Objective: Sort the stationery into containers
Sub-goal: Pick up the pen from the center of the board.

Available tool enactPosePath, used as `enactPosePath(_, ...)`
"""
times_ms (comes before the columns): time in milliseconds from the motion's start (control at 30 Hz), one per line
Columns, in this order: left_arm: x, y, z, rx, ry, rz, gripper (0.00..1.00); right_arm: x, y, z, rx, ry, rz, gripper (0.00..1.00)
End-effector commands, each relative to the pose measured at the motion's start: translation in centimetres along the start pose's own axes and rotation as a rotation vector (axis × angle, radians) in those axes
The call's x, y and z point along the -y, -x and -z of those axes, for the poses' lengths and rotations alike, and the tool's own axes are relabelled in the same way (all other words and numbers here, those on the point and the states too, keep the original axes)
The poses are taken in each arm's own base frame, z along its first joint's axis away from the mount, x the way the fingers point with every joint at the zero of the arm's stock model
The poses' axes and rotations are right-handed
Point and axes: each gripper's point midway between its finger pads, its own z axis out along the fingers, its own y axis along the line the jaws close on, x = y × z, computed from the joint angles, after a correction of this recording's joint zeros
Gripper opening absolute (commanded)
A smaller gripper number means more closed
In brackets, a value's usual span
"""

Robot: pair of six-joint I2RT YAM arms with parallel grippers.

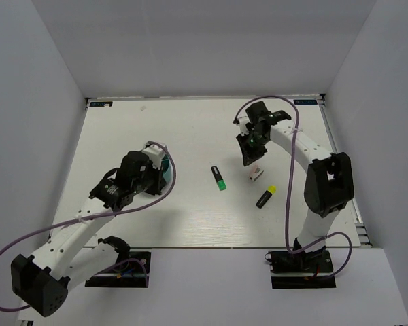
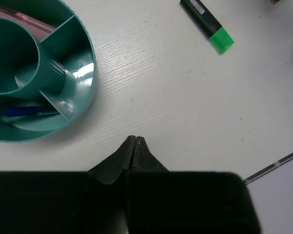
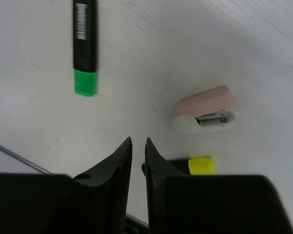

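I will get the black-green highlighter with my right gripper. It will open its fingers wider and move toward the organiser (image 1: 165,170) first, then go down to the highlighter's black end (image 1: 216,172).
The round teal organiser (image 1: 165,170) sits at mid-left; in the left wrist view its rim (image 2: 90,73) shows, with a blue pen (image 2: 19,111) in one compartment and a pink thing (image 2: 10,17) in another. My left gripper (image 1: 144,178) (image 2: 135,139) is shut and empty, just in front of the organiser and partly over it. A black-green highlighter (image 1: 219,178) (image 2: 207,24) (image 3: 85,46), a white-pink piece (image 1: 256,174) (image 3: 206,110) and a black-yellow highlighter (image 1: 266,197) (image 3: 201,165) lie loose on the table. My right gripper (image 1: 249,160) (image 3: 138,141) hovers over them, jaws a narrow gap apart, empty.
White walls close the table on the left, back and right. The table's near edge (image 2: 276,165) shows in the lower right corner of the left wrist view. The right arm's elbow (image 1: 330,180) stands at the right side.
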Motion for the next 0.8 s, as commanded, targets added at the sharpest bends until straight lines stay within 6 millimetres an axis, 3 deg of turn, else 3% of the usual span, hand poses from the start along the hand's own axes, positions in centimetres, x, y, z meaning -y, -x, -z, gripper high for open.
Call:
enactPosePath(0,0.2,1.3,0.6,0.035,0.007,-0.002,0.15,-4.0,1.9,0.1,-0.008,0.173,0.036,0.21)
enactPosePath(33,-0.4,1.3,0.8,0.042,0.04,-0.003,0.37,-4.9,1.8,-0.6,-0.034,0.234,0.022,0.23)
enactPosePath(67,-1.0,0.9,1.2,0.061,0.065,-0.008,0.71,-5.8,1.9,-0.9,-0.037,0.257,0.039,0.34)
enactPosePath(133,-2.7,0.4,1.5,0.085,0.147,-0.007,0.88,-7.1,1.7,-1.9,-0.044,0.278,0.063,0.47)
enactPosePath(167,-3.1,0.6,2.2,0.122,0.165,-0.009,0.94,-7.3,2.8,-2.4,0.01,0.273,0.092,0.49)
enactPosePath(200,-3.5,0.4,2.6,0.152,0.185,-0.011,0.94,-8.3,2.5,-3.0,0.001,0.273,0.108,0.51)
enactPosePath(267,-5.5,0.3,3.5,0.203,0.285,0.005,0.97,-8.3,2.9,-4.0,-0.001,0.238,0.108,0.55)
enactPosePath(400,-7.2,0.1,5.1,0.287,0.371,0.032,0.99,-8.1,3.2,-6.4,-0.014,0.149,0.091,0.57)
enactPosePath(567,-7.9,-0.3,5.8,0.304,0.407,0.034,0.99,-8.2,3.5,-9.1,-0.02,0.072,0.117,0.56)
enactPosePath(767,-7.9,-0.2,6.0,0.31,0.406,0.031,0.99,-6.7,4.4,-11.6,-0.024,-0.01,0.121,0.54)
